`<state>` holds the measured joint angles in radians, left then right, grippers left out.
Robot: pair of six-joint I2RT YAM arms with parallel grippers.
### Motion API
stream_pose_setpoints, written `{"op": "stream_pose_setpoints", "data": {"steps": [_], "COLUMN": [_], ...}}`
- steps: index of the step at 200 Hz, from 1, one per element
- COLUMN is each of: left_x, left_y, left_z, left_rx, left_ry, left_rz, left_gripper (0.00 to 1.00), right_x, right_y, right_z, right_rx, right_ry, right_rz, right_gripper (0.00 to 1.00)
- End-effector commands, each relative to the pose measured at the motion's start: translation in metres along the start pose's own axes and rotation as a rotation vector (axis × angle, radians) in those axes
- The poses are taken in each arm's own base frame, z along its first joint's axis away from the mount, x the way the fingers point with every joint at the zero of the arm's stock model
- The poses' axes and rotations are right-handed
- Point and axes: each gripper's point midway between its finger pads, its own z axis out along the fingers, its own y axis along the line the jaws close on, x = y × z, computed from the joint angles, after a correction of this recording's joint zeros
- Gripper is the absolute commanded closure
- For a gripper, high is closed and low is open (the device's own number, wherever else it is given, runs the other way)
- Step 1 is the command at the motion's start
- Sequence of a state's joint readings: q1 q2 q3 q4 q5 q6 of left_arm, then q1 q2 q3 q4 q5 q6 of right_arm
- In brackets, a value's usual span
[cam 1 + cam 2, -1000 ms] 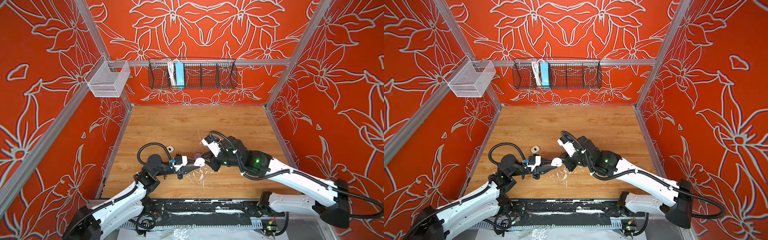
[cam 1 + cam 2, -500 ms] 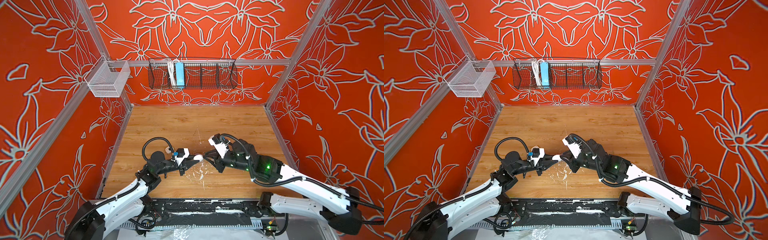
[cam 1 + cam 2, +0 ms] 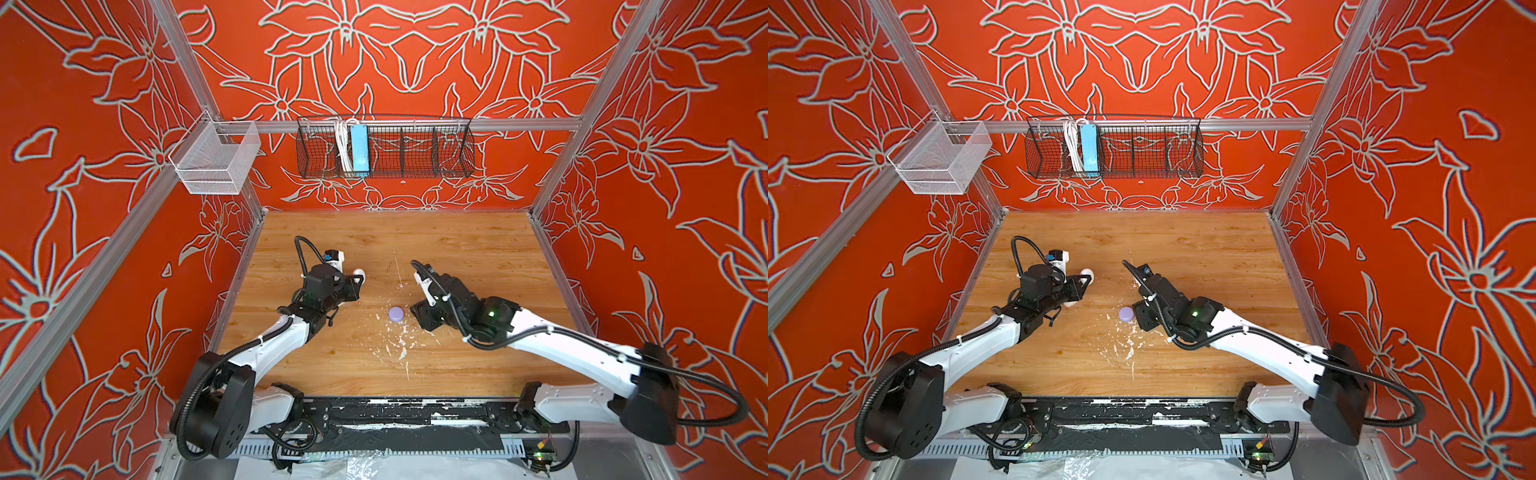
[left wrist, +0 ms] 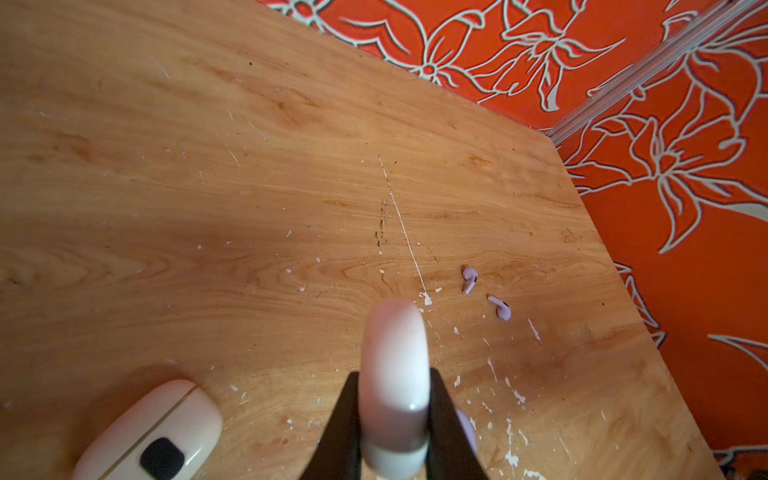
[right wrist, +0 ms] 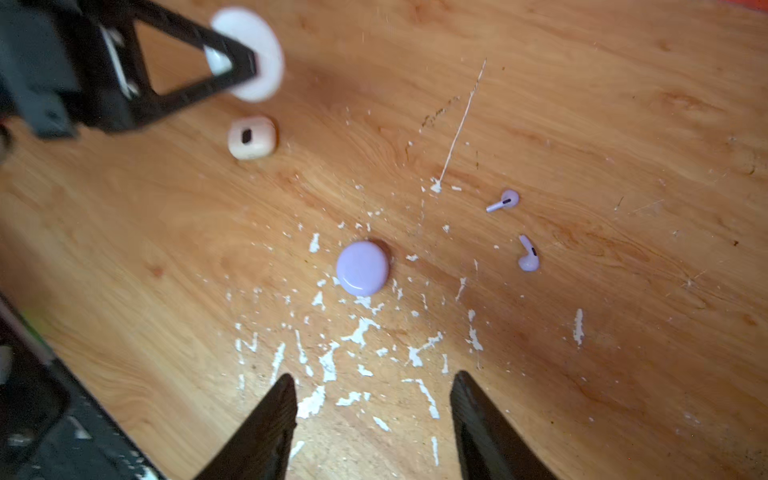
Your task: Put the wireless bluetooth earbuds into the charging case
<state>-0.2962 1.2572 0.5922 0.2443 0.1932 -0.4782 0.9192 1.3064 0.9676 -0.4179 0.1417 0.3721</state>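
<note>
The bare wood short (image 3: pixel 369 296) (image 4: pixel 321 369) of the lavender case is clear. My left gripper should move down toward the lavender case next and let go of the white round case on that clear spot.
My left gripper (image 4: pixel 395 374) is shut on a white round charging case (image 4: pixel 395 353), held edge-on above the table; both top views show that case (image 3: pixel 358 274) (image 3: pixel 1087 274) at the gripper's tip. A lavender round charging case (image 5: pixel 362 268) (image 3: pixel 396 314) lies shut on the wood, just ahead of my right gripper (image 5: pixel 374 384), which is open and holds nothing. Two lavender wireless bluetooth earbuds (image 5: pixel 503 200) (image 5: pixel 528 255) lie loose beside that case, apart from it and from each other. In both top views the right arm hides them.
A cream rounded-square case (image 5: pixel 252 138) (image 4: pixel 153 432) with a black patch lies on the wood under the left gripper. White paint flecks (image 5: pixel 357 332) scatter the table's middle. A black wire basket (image 3: pixel 384 145) and a white mesh bin (image 3: pixel 214 160) hang on the walls.
My right gripper has opened and drawn back to the right, and the lavender case still lies on the table. The left gripper has carried the white case away to the left.
</note>
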Motion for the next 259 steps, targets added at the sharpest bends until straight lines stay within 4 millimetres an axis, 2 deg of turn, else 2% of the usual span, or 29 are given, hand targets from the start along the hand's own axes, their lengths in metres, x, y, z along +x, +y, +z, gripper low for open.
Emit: {"op": "stream_pose_setpoints", "data": {"steps": [1, 20, 36, 60, 115, 145, 180, 205, 228, 259], "left_x": [0.013, 0.018, 0.021, 0.025, 0.046, 0.058, 0.071, 0.078, 0.083, 0.079], "left_y": [0.013, 0.018, 0.013, 0.009, 0.014, 0.019, 0.027, 0.035, 0.041, 0.046], "left_z": [0.004, 0.011, 0.016, 0.022, 0.042, 0.052, 0.063, 0.067, 0.068, 0.066], "left_rx": [-0.064, -0.073, -0.038, -0.006, 0.019, 0.014, -0.021, -0.044, -0.065, -0.094], "left_ry": [0.063, 0.101, 0.132, 0.161, 0.272, 0.338, 0.408, 0.430, 0.444, 0.425], "left_rz": [-0.083, -0.098, -0.098, -0.109, -0.186, -0.222, -0.249, -0.281, -0.305, -0.302], "left_gripper": [1.00, 1.00, 1.00, 1.00, 1.00, 1.00, 1.00, 0.88, 0.82, 0.73], "right_x": [0.004, 0.010, 0.015, 0.016, 0.004, 0.000, 0.000, 0.006, 0.011, 0.016], "right_y": [0.008, 0.014, 0.017, 0.017, 0.022, 0.014, 0.009, 0.008, 0.005, 0.010], "right_z": [0.019, 0.039, 0.055, 0.071, 0.099, 0.112, 0.124, 0.132, 0.137, 0.140], "right_rx": [-0.028, -0.033, -0.030, -0.002, 0.030, 0.102, 0.149, 0.163, 0.179, 0.152], "right_ry": [0.061, 0.130, 0.163, 0.185, 0.192, 0.192, 0.213, 0.245, 0.262, 0.286], "right_rz": [0.027, 0.041, 0.053, 0.054, 0.057, 0.059, 0.033, 0.017, 0.007, -0.007], "right_gripper": [0.32, 0.29, 0.24, 0.23, 0.27, 0.27, 0.32, 0.36, 0.37, 0.38]}}
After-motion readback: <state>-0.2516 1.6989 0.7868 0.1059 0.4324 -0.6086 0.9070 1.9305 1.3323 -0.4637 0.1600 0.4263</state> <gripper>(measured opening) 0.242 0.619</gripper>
